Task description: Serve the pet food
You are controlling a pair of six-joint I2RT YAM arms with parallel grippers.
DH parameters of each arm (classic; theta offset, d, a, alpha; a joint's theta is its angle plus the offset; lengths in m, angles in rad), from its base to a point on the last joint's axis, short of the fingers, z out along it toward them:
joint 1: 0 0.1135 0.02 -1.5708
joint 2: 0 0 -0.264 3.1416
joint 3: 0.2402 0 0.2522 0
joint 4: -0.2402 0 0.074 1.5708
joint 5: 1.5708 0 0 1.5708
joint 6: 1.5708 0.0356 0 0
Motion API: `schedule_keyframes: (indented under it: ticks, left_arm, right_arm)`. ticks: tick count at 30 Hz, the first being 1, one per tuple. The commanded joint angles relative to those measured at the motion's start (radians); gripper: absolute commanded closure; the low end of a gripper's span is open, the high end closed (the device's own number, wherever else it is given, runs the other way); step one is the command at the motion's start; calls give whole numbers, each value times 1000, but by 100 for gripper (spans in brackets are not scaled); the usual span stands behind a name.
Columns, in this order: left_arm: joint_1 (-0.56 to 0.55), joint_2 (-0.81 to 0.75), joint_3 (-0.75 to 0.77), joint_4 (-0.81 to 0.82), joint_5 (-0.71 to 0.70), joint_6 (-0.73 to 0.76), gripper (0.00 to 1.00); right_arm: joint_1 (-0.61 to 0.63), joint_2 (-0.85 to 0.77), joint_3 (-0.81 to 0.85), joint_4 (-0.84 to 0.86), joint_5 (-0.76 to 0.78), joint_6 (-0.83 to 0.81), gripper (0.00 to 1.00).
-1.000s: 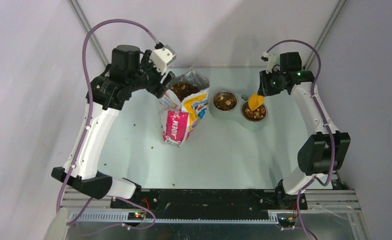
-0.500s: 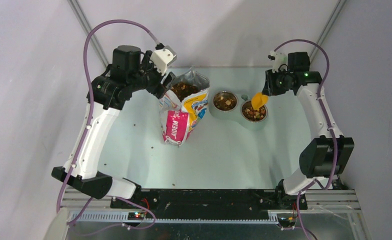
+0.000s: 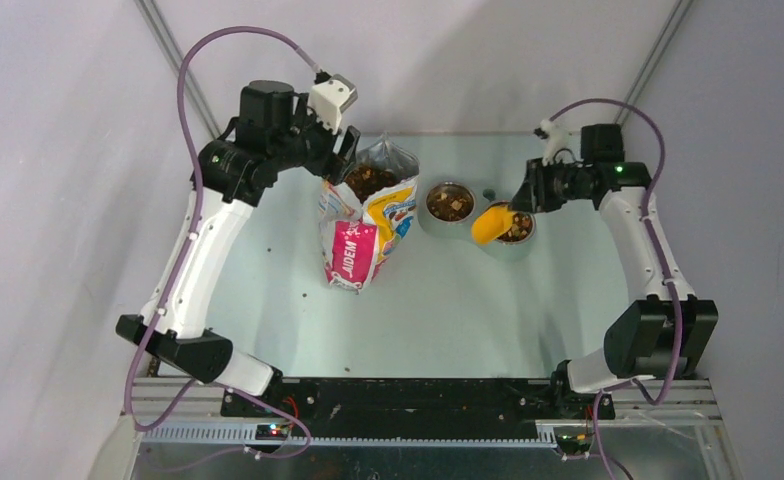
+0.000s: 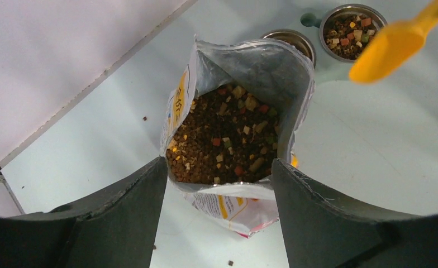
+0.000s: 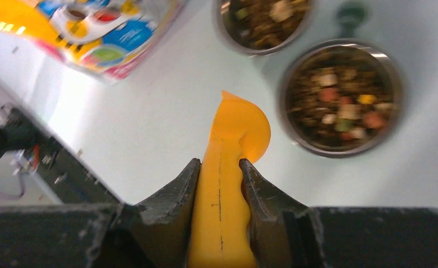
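Observation:
I will next move my right gripper back and down toward the table on the near side of the bowls, because both bowls hold kibble and the yellow scoop (image 5: 221, 195) looks empty.
The pet food (image 3: 368, 182) fills the open cartoon-cat bag (image 3: 358, 250), which stands at the back middle of the table; the kibble shows clearly in the left wrist view (image 4: 228, 139). More kibble lies in two steel bowls (image 3: 450, 203) (image 5: 339, 106). My left gripper (image 3: 343, 165) is open, its jaws hovering above the bag's open mouth. My right gripper (image 3: 523, 195) is shut on the handle of a yellow scoop (image 5: 221, 195). The scoop's cup (image 3: 492, 222) hangs over the right bowl's left edge, and I see no kibble on it.
The two bowls sit in a pale green stand (image 3: 513, 252) right of the bag. A few stray pellets (image 3: 305, 293) lie on the table near the bag. Walls close in behind and to both sides.
My right gripper swung the scoop from above the right bowl to its left, nearer edge. My left gripper shifted slightly right at the bag's mouth.

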Motion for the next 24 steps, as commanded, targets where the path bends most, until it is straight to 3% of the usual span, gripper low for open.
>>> schedule_keyframes:
  ticks: [1,7,13,19,24]
  left_arm:
    - [-6,10,-17,106,-7,-57,25]
    - [-5,-24,-127,331,-78,-59,24]
    - [-5,-23,-117,338,-114,-38,24]
    - [-5,-98,-200,333,-96,-45,22]
    - [-5,-133,-266,331,-89,-67,22]
  right_arm:
    - [93,-8,-72,-21,-184,-51,100]
    - [162,114,-56,-10,-285,-65,100]
    - [177,172,-162,-81,-286,-120,100]
    - [102,172,-296,-26,-188,-58,100]
    - [-40,195,-375,32,-155,-3,99]
